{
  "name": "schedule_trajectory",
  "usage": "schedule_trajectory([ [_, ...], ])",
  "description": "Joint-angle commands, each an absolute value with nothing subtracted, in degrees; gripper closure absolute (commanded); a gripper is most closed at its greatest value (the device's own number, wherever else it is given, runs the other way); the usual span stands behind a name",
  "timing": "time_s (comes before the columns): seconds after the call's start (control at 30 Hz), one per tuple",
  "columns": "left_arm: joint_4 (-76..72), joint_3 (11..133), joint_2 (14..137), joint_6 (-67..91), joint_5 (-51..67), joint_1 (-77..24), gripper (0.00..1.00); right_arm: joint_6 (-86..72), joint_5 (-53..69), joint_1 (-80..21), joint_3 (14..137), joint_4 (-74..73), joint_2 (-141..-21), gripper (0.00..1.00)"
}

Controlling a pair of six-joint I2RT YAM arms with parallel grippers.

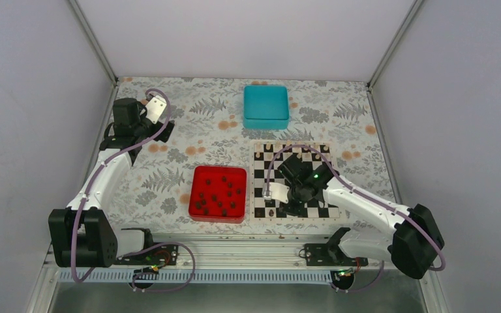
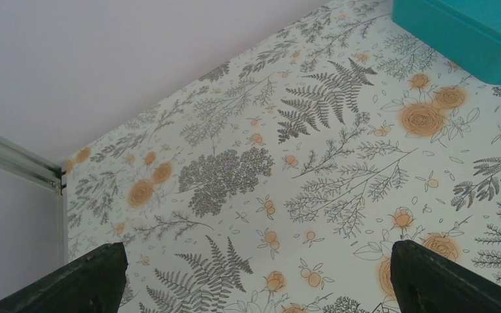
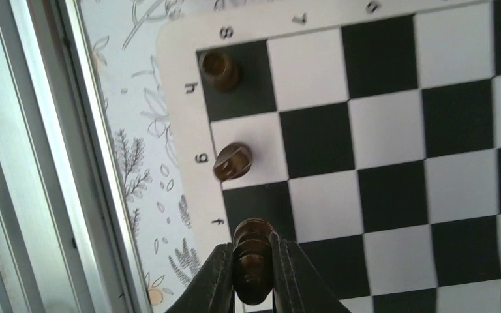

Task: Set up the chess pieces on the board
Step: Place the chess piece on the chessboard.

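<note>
My right gripper next lowers its dark brown piece onto the still empty black square by f below it, beside the g piece, and releases.
The black and white board [image 1: 319,156] lies right of centre. My right gripper [image 3: 253,264] is shut on a dark brown chess piece [image 3: 253,236] and holds it over the black square beside the letter f at the board's near edge [image 3: 391,130]. Two more dark pieces stand on the squares beside it, one by h [image 3: 220,70] and one by g [image 3: 233,161]. Several dark pieces [image 1: 216,195] lie in the red tray [image 1: 218,169]. My left gripper [image 2: 254,280] is open and empty over the far left of the table [image 1: 163,111].
A teal box [image 1: 266,106] stands at the back centre, its corner also in the left wrist view [image 2: 470,32]. The red tray sits directly left of the board. A metal rail [image 3: 39,163] runs along the table's near edge, close to the board.
</note>
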State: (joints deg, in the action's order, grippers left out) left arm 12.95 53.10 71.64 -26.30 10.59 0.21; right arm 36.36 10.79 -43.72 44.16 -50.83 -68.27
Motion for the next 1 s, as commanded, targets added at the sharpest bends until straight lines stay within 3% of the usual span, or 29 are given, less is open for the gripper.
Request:
schedule_trajectory([
  [0.0,13.6,53.9,71.2,-25.7,11.3,0.4,0.0,35.4,10.9,-42.9,41.9,-48.8,-66.0,0.96],
  [0.97,12.7,52.7,71.7,-26.0,10.4,0.4,0.0,38.7,13.1,-42.6,41.6,-49.3,-76.7,0.96],
])
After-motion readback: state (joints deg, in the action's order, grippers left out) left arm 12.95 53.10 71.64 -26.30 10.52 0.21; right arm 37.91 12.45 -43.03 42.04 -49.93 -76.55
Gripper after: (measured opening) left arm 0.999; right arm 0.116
